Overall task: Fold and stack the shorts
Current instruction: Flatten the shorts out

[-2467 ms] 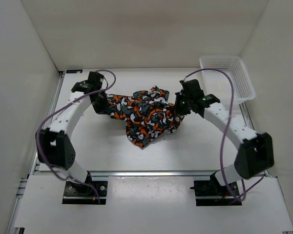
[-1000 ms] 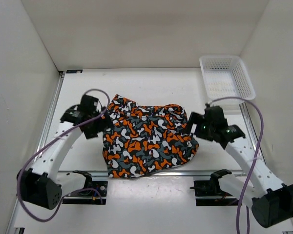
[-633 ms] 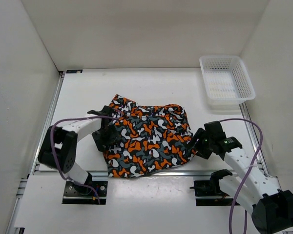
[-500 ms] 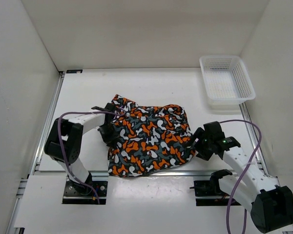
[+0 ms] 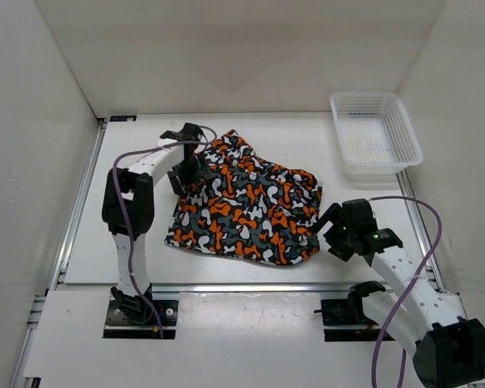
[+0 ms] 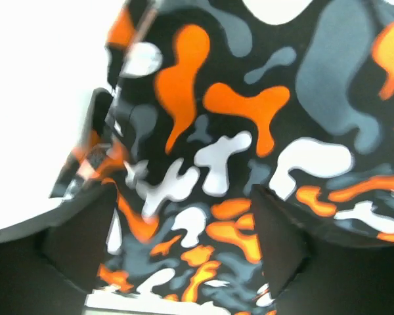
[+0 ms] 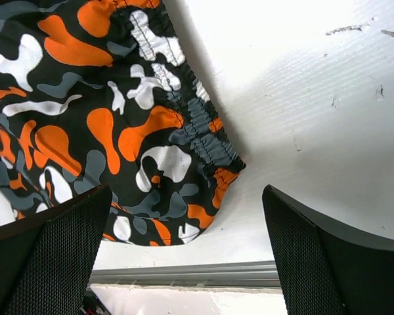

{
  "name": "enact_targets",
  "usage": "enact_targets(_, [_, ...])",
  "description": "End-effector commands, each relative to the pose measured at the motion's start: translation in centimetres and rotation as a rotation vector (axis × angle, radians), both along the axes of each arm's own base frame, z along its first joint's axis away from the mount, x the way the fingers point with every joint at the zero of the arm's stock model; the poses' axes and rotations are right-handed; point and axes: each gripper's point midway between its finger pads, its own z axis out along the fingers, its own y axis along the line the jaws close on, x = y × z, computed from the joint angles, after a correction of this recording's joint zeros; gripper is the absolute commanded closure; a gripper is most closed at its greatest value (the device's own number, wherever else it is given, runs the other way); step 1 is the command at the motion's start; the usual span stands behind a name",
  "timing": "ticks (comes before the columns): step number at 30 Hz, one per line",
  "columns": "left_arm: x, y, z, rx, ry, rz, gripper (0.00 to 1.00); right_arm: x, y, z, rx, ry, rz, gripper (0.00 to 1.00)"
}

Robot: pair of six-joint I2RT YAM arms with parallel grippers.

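I need to move my left gripper back and down onto the shorts' free near corner (image 5: 173, 239) (image 6: 110, 282) next, because my right gripper is by the other end of the shorts' near edge.
The shorts (image 5: 244, 208), printed in orange, black, grey and white blotches, lie spread out in the middle of the table. My left gripper (image 5: 186, 167) hovers over their far left corner. In the left wrist view its fingers (image 6: 79, 239) stand wide apart, open, with the printed cloth (image 6: 210, 151) filling the view beneath them. My right gripper (image 5: 333, 231) sits just off the shorts' near right corner. It is open, and the elastic waistband corner (image 7: 203, 147) lies flat on the table ahead of its fingers (image 7: 328, 256).
A white mesh basket (image 5: 377, 133) stands at the back right corner. A metal rail (image 5: 250, 287) runs along the table's near edge, close under the right gripper (image 7: 186, 193). White walls close in the left, back and right sides.
The left arm swung from the near left to the far left, and the shorts shifted away from the near rail with it. The right gripper came down near the right corner, jaws wider.
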Motion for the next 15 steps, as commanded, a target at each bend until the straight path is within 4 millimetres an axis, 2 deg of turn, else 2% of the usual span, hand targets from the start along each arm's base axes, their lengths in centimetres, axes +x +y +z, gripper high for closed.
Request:
enact_targets(1, [-0.1,2.5,6.7,0.051,-0.101,0.007,0.0,0.5,1.3,0.3,0.043,0.029,0.068,0.0])
enact_targets(2, [-0.4,3.3,7.3,0.057,-0.113,0.023,0.0,0.1,1.7,-0.3,0.065,0.056,0.076,0.0])
enact_targets(3, [-1.7,4.3,8.6,0.054,-0.129,0.039,0.0,0.2,2.5,-0.5,0.102,0.054,0.1,0.04])
enact_targets(4, [-2.6,4.8,8.9,0.049,-0.132,0.063,0.01,-0.5,2.6,-1.4,0.121,0.093,0.079,0.06])
enact_targets(6, [-4.6,6.3,9.3,0.038,-0.132,0.111,0.05,-0.9,2.7,-2.0,0.138,0.115,0.064,0.12])
enact_targets(7, [-7.1,7.2,9.2,0.035,-0.125,0.145,0.06,-1.3,2.6,-2.2,0.148,0.124,0.045,0.14])
enact_targets(8, [-8.3,7.3,9.0,0.004,-0.119,0.151,0.08,-1.3,2.6,-2.0,0.155,0.118,0.038,0.16])
enact_targets(9, [-10.4,8.0,7.0,-0.007,-0.07,0.188,0.08,-1.8,2.5,-2.3,0.157,0.128,0.029,0.17])
enact_targets(10, [-11.4,8.1,7.5,-0.041,-0.095,0.209,0.09,-2.3,2.4,-2.8,0.16,0.158,0.01,0.19])
enact_targets(11, [-12.1,7.5,7.0,-0.093,-0.091,0.207,0.09,-2.3,2.6,-2.5,0.177,0.149,0.01,0.2])
enact_targets(12, [-13.9,7.3,5.2,-0.109,-0.041,0.203,0.07,-2.6,2.6,-2.7,0.191,0.159,0.0,0.2])
enact_targets(14, [-15.0,6.2,4.2,-0.173,-0.017,0.211,0.04,-3.0,2.8,-2.9,0.21,0.181,-0.005,0.2])
enact_targets(15, [-15.6,6.0,3.0,-0.186,0.001,0.209,0.02,-3.1,3.0,-2.8,0.223,0.187,-0.008,0.2])
